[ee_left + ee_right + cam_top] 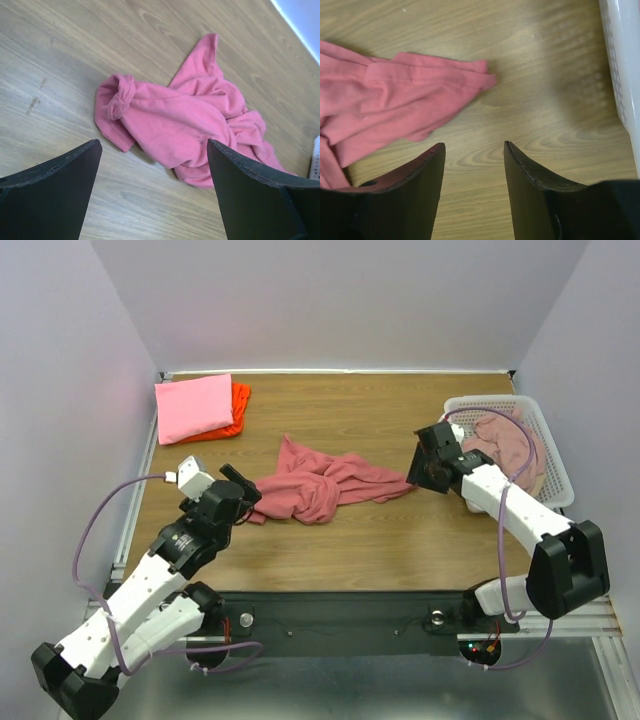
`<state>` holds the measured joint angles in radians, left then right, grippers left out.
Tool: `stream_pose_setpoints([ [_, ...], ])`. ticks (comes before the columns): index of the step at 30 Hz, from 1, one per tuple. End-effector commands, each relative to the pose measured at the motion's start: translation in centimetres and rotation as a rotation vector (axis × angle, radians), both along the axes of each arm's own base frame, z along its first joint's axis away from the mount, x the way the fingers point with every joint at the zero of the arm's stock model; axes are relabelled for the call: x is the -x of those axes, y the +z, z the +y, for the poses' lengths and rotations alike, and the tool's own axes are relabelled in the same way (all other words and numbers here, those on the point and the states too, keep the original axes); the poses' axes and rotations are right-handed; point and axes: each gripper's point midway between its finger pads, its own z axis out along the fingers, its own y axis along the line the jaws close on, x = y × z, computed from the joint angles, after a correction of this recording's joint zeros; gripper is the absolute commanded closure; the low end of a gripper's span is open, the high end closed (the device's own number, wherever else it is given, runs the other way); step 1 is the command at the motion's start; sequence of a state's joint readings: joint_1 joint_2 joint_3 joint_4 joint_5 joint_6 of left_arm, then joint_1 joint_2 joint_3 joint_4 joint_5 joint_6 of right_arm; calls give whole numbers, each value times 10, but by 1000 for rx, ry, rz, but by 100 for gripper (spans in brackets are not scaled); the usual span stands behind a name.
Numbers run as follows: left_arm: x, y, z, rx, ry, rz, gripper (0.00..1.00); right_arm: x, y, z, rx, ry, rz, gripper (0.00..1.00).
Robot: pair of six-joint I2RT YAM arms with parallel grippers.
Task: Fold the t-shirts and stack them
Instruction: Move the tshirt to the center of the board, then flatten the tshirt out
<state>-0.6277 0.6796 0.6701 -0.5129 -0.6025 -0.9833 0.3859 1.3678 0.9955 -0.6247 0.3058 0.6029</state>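
Note:
My left gripper moves down onto the bunched fold (121, 96) at the dusty rose-red t-shirt's end farthest from the basket next. The fold lies below the open fingers, raised enough to pinch.
A crumpled dusty rose-red t-shirt (322, 485) lies in the middle of the wooden table; it also shows in the left wrist view (185, 125) and the right wrist view (380, 105). A folded bright pink t-shirt (194, 407) lies on a folded orange-red one (238, 410) at the back left. A paler pink t-shirt (512, 448) sits in the basket. My left gripper (243, 492) is open and empty, just left of the crumpled shirt. My right gripper (418, 478) is open and empty, at the shirt's right end.
A white plastic mesh basket (556, 472) stands at the right edge of the table; its wall shows in the right wrist view (622, 60). Pale walls close the table on three sides.

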Motion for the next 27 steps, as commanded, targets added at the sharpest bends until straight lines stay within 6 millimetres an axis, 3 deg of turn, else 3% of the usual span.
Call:
stream_pose_setpoints([
  [1,-4,-15,-12,-5,-43,53,2,-20,38,20,-105,43,-146,41],
  [4,-6,-21,-35,22,-158,56,2,-19,36,25,-123,80,-163,37],
  [7,-4,-40,-40,19,-188,93,2,-15,22,16,-84,58,-144,37],
  [11,0,-55,-25,7,-93,135,2,-13,9,14,-85,37,-134,34],
  [14,-2,-59,-3,-72,-1,148,2,-18,4,16,-96,12,-137,32],
  [15,-8,-56,9,-87,64,148,2,-19,1,16,-98,6,-131,32],
  [18,-30,-47,13,-84,75,108,2,-23,-4,21,-120,1,-132,32],
  [20,-44,-56,21,-90,53,132,2,-24,-12,22,-121,-4,-117,32],
  [23,-69,-60,22,-46,19,116,10,-30,-21,25,-133,-23,-109,31],
  [27,-84,-71,11,-25,-50,138,25,-38,-37,28,-133,-49,-90,31],
])
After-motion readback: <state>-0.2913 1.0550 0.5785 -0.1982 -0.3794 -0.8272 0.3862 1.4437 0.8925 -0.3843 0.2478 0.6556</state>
